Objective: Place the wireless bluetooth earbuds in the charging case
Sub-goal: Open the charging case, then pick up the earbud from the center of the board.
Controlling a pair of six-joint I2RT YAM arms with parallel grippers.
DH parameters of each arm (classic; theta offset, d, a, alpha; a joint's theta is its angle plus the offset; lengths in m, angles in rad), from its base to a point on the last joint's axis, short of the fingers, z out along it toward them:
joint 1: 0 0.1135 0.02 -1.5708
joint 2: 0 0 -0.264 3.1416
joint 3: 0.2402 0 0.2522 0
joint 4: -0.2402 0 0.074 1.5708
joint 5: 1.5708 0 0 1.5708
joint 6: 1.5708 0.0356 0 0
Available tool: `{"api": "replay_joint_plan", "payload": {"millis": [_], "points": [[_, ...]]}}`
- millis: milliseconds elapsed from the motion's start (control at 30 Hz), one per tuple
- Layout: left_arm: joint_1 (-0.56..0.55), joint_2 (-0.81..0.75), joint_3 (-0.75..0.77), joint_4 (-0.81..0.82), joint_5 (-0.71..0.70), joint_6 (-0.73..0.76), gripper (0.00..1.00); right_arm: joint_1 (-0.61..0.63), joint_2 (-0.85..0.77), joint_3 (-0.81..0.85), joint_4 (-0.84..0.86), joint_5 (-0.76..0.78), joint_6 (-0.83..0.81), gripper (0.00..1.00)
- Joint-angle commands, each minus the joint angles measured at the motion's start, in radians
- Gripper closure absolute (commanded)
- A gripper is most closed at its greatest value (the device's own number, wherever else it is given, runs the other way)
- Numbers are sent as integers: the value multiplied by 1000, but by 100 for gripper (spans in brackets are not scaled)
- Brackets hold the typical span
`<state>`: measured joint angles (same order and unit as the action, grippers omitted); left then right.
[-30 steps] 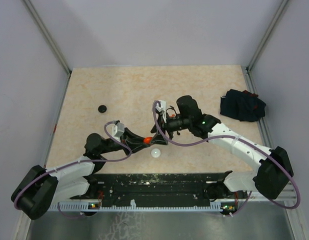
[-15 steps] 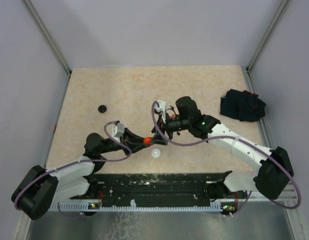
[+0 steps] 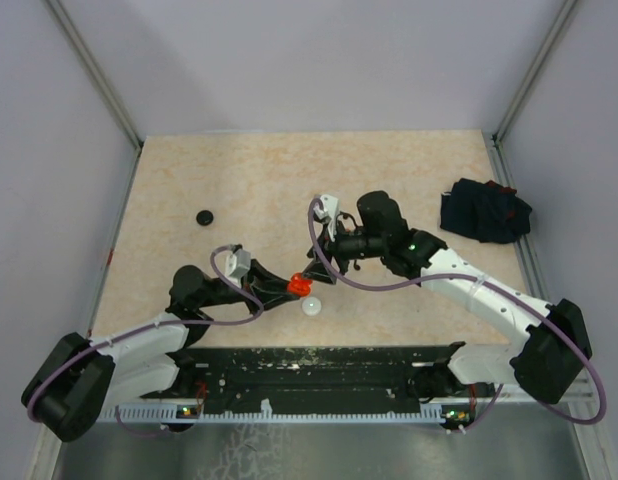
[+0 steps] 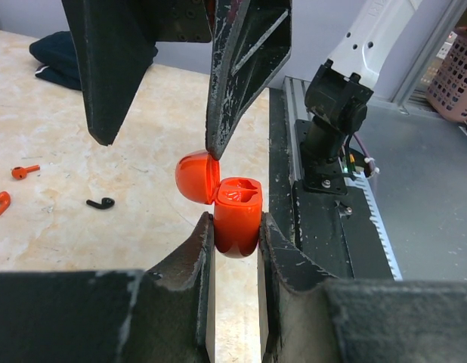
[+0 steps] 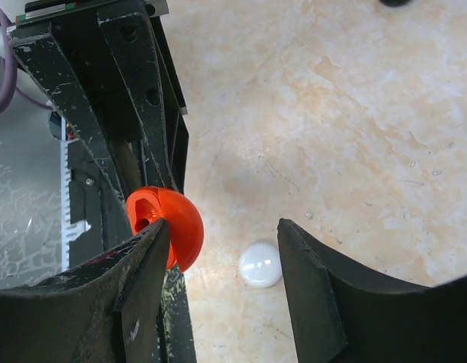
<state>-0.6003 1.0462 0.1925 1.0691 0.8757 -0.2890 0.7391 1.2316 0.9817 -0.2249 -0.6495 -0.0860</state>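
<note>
The red-orange earbud at the edge of the left wrist view is below and outward of my right gripper, so my right gripper needs to move outward and down onto it next.
My left gripper [image 4: 235, 222] is shut on a red-orange charging case [image 4: 237, 219], held upright off the table with its lid [image 4: 196, 175] hinged open to the left. My right gripper [image 5: 222, 227] is open just above it, and one of its fingers [image 4: 245, 68] touches the lid's edge. In the top view the case [image 3: 299, 285] sits between both grippers. Two red-orange earbuds [image 4: 25, 171] [image 4: 1, 203] and one black earbud [image 4: 101, 203] lie on the table left of the case. The other earbuds are not in view.
A round white disc [image 5: 260, 265] lies on the table just below the case, also in the top view [image 3: 311, 306]. A black disc [image 3: 203, 216] lies far left. A navy cloth bundle [image 3: 484, 210] sits at the right edge. The black base rail [image 3: 319, 370] runs along the near edge.
The right gripper has shifted slightly right and back. More of the red-orange case shows between the grippers now, with its lid swung open. The left arm holds nearly still.
</note>
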Motion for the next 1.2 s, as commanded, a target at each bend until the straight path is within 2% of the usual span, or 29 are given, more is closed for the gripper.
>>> {"api": "replay_joint_plan", "payload": {"millis": [0,133,233,533,967,1167], "points": [[-4,-14,17,23,34,23,100,-6,-11,32,43,22,0,41],[-5,-12,3,18,-14,48,100,-6,-18,41,39,1,8,41],[-4,-9,-3,-32,-130,65,100,-8,-22,54,20,11,18,41],[-5,17,6,-177,-357,102,100,-93,40,97,-92,237,60,42],[-4,114,15,-199,-441,179,100,-259,244,170,-102,547,62,44],[-4,124,-18,-144,-487,246,100,-277,377,244,-94,565,70,48]]}}
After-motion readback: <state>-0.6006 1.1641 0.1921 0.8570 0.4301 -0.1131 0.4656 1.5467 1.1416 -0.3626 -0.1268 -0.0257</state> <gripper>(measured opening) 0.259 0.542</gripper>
